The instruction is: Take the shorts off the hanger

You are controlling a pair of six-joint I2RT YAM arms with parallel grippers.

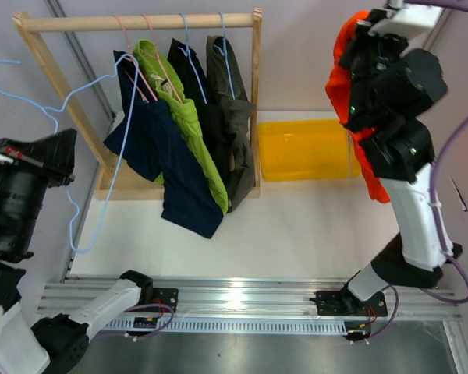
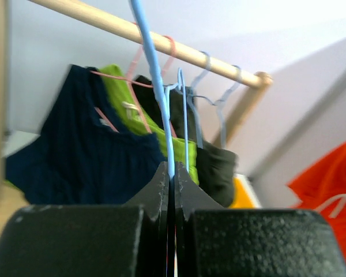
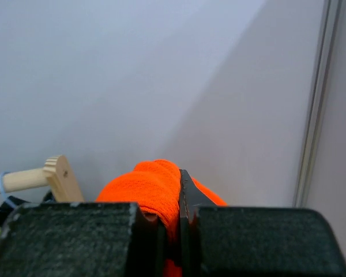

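My right gripper will next go down over the yellow bin, tilting downward, and let go of the orange shorts (image 3: pixel 150 184) there, because they hang free of the hanger (image 2: pixel 153 75) beside the bin.
My left gripper (image 2: pixel 172 170) is shut on the wire of a bare light-blue hanger (image 2: pixel 153 75), held off the rack at the left (image 1: pixel 69 139). My right gripper (image 3: pixel 179 179) is shut on the orange shorts (image 3: pixel 150 184) and holds them high at the right, where they hang down (image 1: pixel 366 167) above the table. The navy shorts (image 1: pixel 160 156), lime green shorts (image 1: pixel 187 125), black shorts (image 1: pixel 199 93) and olive-grey shorts (image 1: pixel 238 117) hang on hangers from the wooden rack (image 1: pixel 140 22).
A yellow bin (image 1: pixel 304 148) sits on the table right of the rack, beside the hanging orange shorts. The rack's slanted legs and base stand at the back left. A metal rail with both arm bases runs along the near edge.
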